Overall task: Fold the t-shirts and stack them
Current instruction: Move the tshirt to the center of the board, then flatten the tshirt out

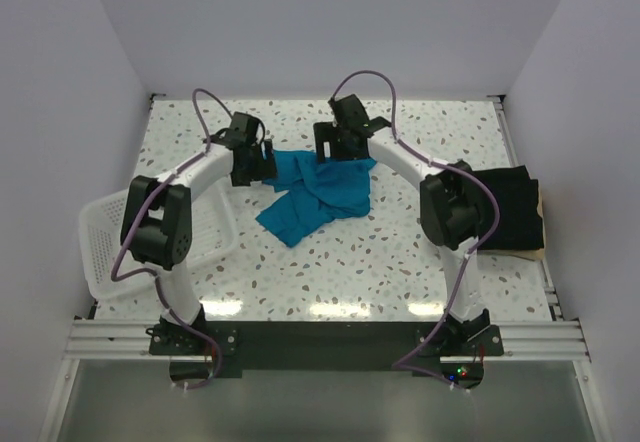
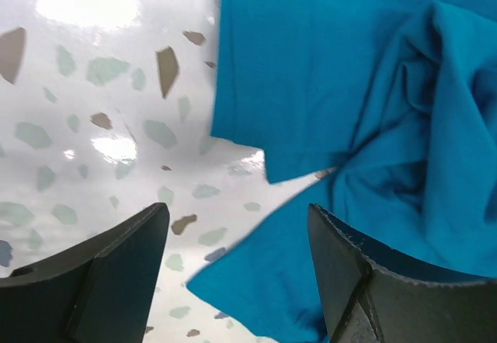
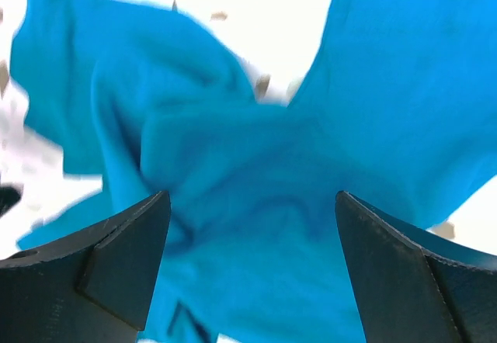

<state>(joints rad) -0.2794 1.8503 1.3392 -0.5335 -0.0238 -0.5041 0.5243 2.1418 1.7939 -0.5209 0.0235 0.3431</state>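
I should reach outward with my right gripper next and lower it onto the teal shirt's flat far corner [image 3: 342, 5], which lies outward and below it, clear of the bunched folds.
The teal-blue t-shirt [image 1: 320, 197] lies crumpled on the speckled table in the middle. The black t-shirt [image 1: 510, 207] sits folded at the right edge. My left gripper [image 1: 255, 162] hovers at the teal shirt's left edge, and the right gripper [image 1: 340, 142] at its far edge. In the left wrist view the left gripper [image 2: 237, 226] is open; a corner of the teal shirt [image 2: 349, 87] lies below its spread fingers [image 2: 124, 273], unclamped. In the right wrist view the right gripper [image 3: 252, 203] is open over bunched folds of the teal shirt [image 3: 256, 149].
A white mesh basket [image 1: 105, 252] stands at the left edge of the table, beside the left arm. White walls close in the table at the back and both sides. Bare speckled tabletop [image 1: 330, 272] lies in front of the teal shirt.
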